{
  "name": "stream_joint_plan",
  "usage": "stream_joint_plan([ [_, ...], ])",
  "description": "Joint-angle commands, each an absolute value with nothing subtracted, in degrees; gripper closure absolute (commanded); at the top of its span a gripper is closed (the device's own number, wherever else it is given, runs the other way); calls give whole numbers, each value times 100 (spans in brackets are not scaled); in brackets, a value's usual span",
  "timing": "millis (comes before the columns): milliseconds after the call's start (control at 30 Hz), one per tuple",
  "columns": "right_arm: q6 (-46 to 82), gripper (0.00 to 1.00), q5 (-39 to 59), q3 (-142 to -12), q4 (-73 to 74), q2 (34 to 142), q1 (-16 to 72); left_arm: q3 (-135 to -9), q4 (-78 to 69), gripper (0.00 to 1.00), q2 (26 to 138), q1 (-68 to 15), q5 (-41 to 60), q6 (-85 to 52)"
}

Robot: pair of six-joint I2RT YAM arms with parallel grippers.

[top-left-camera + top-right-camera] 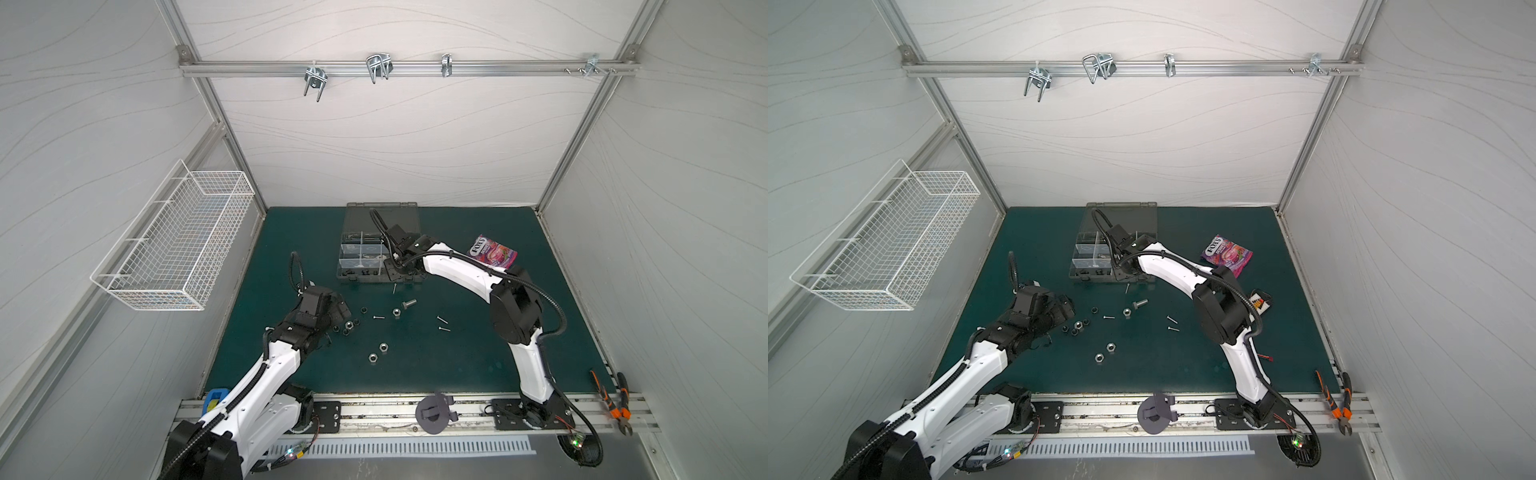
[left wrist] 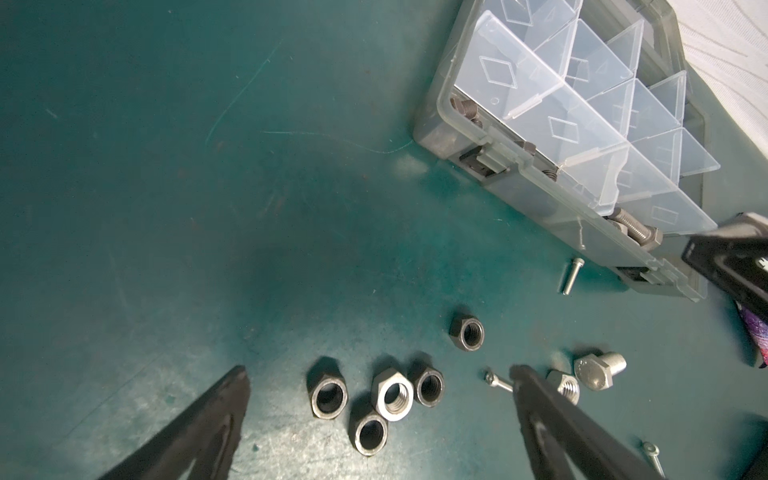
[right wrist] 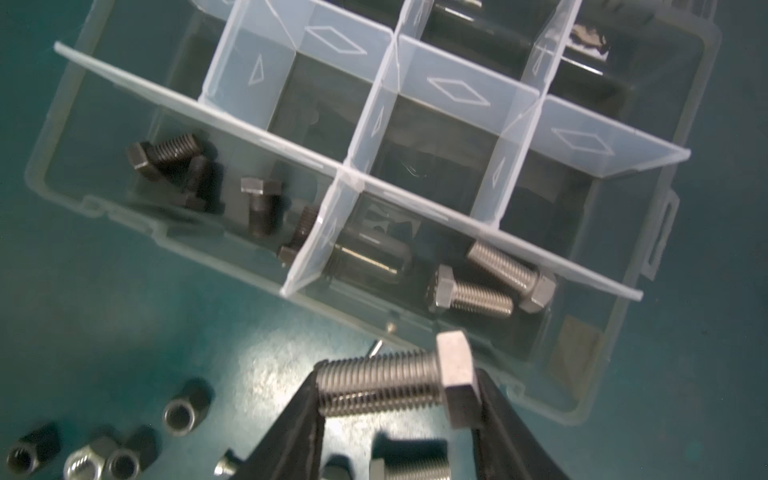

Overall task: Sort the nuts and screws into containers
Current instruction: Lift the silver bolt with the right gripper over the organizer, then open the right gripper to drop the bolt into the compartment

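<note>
The silver bolt should go in the organizer case's section beside the black bolts, since matching ones are already in there. My right gripper should next move outward and down over that section and release the bolt.
My right gripper (image 3: 399,390) is shut on a stout silver hex-head bolt (image 3: 386,384), gripped end to end. It hovers at the front edge of the grey organizer case (image 1: 353,216). In front of the long translucent divider, one compartment holds black bolts (image 3: 174,158) and its neighbour silver bolts (image 3: 469,291). My left gripper (image 2: 380,372) stands open low over the mat. A silver nut (image 2: 392,397) and three black nuts (image 2: 328,399) lie between its fingers. More nuts (image 1: 383,346), thin screws (image 1: 441,319) and a silver bolt (image 1: 409,304) are scattered on the green mat.
A purple candy packet (image 1: 494,251) lies right of the case. Orange-handled pliers (image 1: 615,403) rest at the front right corner, and a dark round part (image 1: 434,413) sits on the front rail. A white wire basket (image 1: 174,241) hangs on the left wall. A red-wired connector (image 1: 1260,301) lies behind my right arm.
</note>
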State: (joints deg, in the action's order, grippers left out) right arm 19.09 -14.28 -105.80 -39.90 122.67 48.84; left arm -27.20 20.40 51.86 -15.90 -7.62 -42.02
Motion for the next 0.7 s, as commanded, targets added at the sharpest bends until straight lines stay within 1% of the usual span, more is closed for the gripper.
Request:
stream_joint_plan([
  [0, 1926, 71, -1591, -10873, -4044, 12520, 4923, -2812, 1912, 1, 5180, -1573, -765, -4186],
  [233, 1917, 70, -1603, -11332, -4095, 12937, 4874, -2870, 1963, 1, 5212, -1573, -787, -4137],
  [433, 1974, 65, -1515, -11522, -4124, 13186, 4787, -2874, 1986, 1, 5212, -1572, -783, -4122],
  [667, 2032, 54, -1290, -11582, -4153, 13350, 4737, -2881, 1995, 1, 5194, -1573, -805, -4104],
])
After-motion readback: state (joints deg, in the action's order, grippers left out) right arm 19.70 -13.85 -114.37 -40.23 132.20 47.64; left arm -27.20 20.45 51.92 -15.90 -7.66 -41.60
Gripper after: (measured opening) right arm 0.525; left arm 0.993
